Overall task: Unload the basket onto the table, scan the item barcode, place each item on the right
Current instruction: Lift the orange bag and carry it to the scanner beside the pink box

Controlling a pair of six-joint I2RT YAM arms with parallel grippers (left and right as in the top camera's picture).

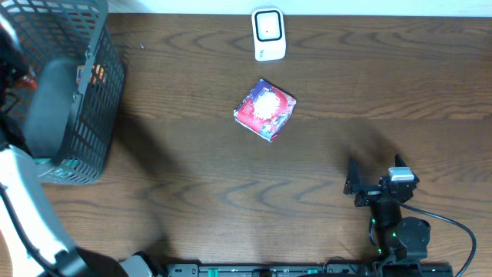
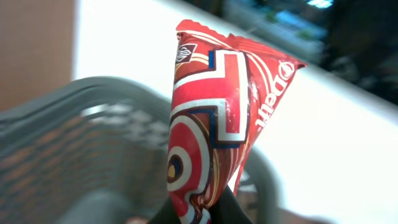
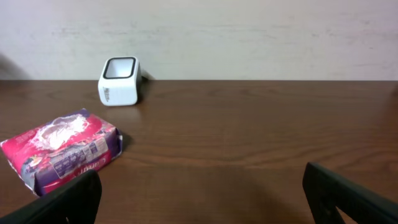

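Observation:
Next, my left gripper swings past the basket's rim and down beside the red-and-purple pack to release the packet, since the tabletop there is bare.
My left gripper point(image 2: 202, 210) is shut on the bottom of a red snack packet point(image 2: 214, 118) with white and blue stripes, holding it upright above the grey basket point(image 2: 74, 137). The packet's barcode does not show. The white scanner point(image 1: 268, 34) stands at the table's far edge, its pale, dark-framed window facing up, and it also shows in the right wrist view point(image 3: 119, 81). My right gripper point(image 3: 202, 199) rests open near the front right of the table point(image 1: 375, 181), nothing between its fingers. In the overhead view the left arm sits at the far left edge, its gripper hidden.
A red-and-purple pack point(image 1: 265, 109) lies mid-table, in front of the scanner and ahead-left of my right gripper point(image 3: 62, 149). The dark mesh basket point(image 1: 96, 92) stands at the left edge with a grey shape inside.

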